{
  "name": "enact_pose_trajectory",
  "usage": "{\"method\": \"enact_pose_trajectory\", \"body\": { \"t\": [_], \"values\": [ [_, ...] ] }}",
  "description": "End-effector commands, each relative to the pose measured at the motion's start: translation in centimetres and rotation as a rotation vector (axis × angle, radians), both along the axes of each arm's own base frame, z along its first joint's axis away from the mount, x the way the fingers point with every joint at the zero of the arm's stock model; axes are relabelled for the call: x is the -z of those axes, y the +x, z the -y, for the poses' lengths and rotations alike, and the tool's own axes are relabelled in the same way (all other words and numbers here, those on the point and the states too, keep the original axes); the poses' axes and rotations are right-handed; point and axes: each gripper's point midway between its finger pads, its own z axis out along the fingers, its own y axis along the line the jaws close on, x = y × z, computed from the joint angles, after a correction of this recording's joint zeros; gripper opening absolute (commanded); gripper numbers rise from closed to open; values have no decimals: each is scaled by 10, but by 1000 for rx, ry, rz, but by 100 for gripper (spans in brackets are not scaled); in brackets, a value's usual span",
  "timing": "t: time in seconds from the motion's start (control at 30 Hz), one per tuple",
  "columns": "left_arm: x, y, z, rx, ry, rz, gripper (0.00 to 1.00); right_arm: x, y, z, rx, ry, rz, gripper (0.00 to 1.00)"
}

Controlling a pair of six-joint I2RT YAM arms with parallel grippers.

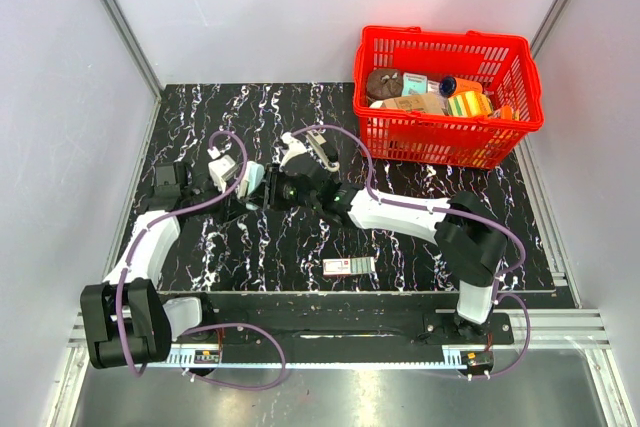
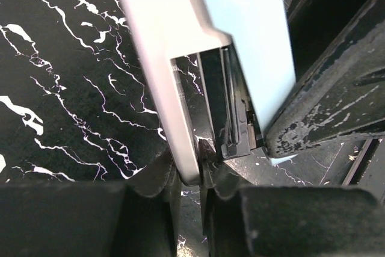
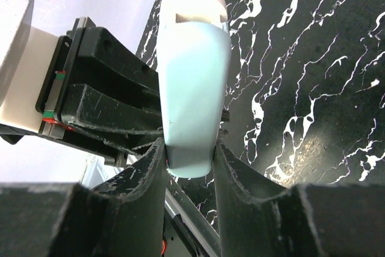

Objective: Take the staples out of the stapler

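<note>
The robot's right gripper will next lower the stapler (image 1: 254,183) by its pale blue cover onto that clear patch and let go of it, since bare black marbled table is below the gripper.
The stapler (image 1: 254,183) is held between both grippers at the table's middle left, hinged open. My left gripper (image 2: 191,173) is shut on the end of its light grey arm (image 2: 156,58). Beside that arm lie the dark magazine (image 2: 222,106) and the pale blue cover (image 2: 246,28). My right gripper (image 3: 189,154) is shut on the narrow end of the pale blue cover (image 3: 192,76), and the left gripper's black fingers (image 3: 96,106) sit just behind it. Rows of grey staples show in the small box on the table.
A red basket (image 1: 445,35) full of items stands at the back right. A small pink-and-white box (image 1: 348,266) lies near the front edge of the black marbled table (image 1: 430,247). Grey walls close in on the left, back and right.
</note>
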Motion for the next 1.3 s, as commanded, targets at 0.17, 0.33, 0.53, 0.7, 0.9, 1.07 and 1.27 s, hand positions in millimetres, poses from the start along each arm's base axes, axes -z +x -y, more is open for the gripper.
{"method": "enact_pose_trajectory", "body": {
  "t": [0.17, 0.33, 0.53, 0.7, 0.9, 1.07, 1.27],
  "values": [
    [-20, 19, -15, 21, 125, 229, 7, -5, -19, 8, -79, -31, 13, 0],
    [-14, 34, -38, -29, 284, 349, 6, 12, -26, 22, -118, -125, 56, 0],
    [-15, 53, -55, -91, 373, 441, 5, 33, -38, 34, -171, -243, 136, 0],
    [-23, 65, -64, -126, 425, 516, 6, 44, -43, 34, -184, -318, 220, 0],
    [-34, 72, -67, -132, 488, 605, 6, 46, -42, 32, -170, -330, 256, 0],
    [-42, 76, -71, -148, 528, 661, 6, 46, -38, 29, -148, -315, 275, 0],
    [-48, 75, -65, -153, 474, 633, 6, 48, -33, 23, -132, -308, 275, 0]
  ]
}}
